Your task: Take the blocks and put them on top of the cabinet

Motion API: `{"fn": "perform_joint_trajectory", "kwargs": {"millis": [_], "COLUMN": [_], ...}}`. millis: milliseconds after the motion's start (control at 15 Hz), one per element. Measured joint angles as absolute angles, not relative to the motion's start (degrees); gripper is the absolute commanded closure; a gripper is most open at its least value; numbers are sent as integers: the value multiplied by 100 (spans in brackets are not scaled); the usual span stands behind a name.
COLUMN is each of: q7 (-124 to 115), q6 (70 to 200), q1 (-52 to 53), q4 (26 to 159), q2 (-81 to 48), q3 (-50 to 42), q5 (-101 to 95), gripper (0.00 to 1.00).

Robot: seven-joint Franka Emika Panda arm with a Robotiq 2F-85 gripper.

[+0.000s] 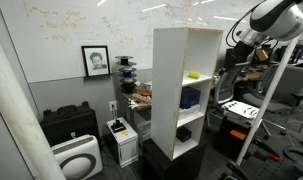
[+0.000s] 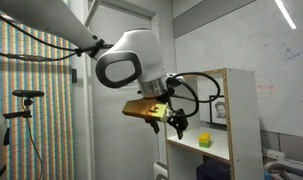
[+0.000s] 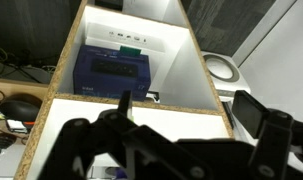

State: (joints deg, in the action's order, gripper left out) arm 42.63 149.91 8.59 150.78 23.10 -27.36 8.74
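Observation:
My gripper moves outward through the cabinet's open side next with spread fingers around the yellow block (image 1: 194,74), which sits inside on the shelf, apart from the fingers.
The yellow block (image 1: 194,74) lies on the shelf of the top compartment of the tall white cabinet (image 1: 167,60); it also shows in an exterior view (image 2: 203,140) inside the cabinet (image 2: 245,110). My gripper (image 2: 174,118) hangs in front of the cabinet's open side, a little apart from the block and slightly above it. In the wrist view my gripper (image 3: 189,112) has its fingers spread and holds nothing. That view looks into the cabinet (image 3: 207,72), and the yellow block shows partly behind a gripper finger. The arm (image 1: 266,20) reaches in from the upper side.
A blue box (image 1: 190,98) sits in the middle compartment (image 3: 111,72). A low black case (image 1: 69,122), a white round-grilled appliance (image 1: 76,158) and a small white device (image 1: 121,135) stand on the floor beside the cabinet. A tripod (image 2: 29,96) stands behind the arm.

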Motion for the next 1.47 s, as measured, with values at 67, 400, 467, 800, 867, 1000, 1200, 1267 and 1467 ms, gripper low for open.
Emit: {"fn": "perform_joint_trajectory", "kwargs": {"millis": [67,400,467,800,867,1000,1200,1267,1467], "q7": [4403,4845,4917,5157,5157,5158,5159,5159,5159], "q6": [15329,16866,16941,17027,17026,17016,16937,16902,16829], "q1": [945,1666,1767,1869,1840,1738,1541,1493,1457], "q4": [14968,14308,14124,13112,12941,12649,12391,12355,12332], "q2": [2022,568,314,-797,-979,-1323,-1667,-1720,-1698], "q3": [-2736,-2901,-2906,-2776,-2747,-2676,-2523,-2475,-2402], "q5": [1080,2298,2553,3609,3723,3889,4064,4090,4102], "gripper": [0,0,0,0,25,34,58,65,88]}}
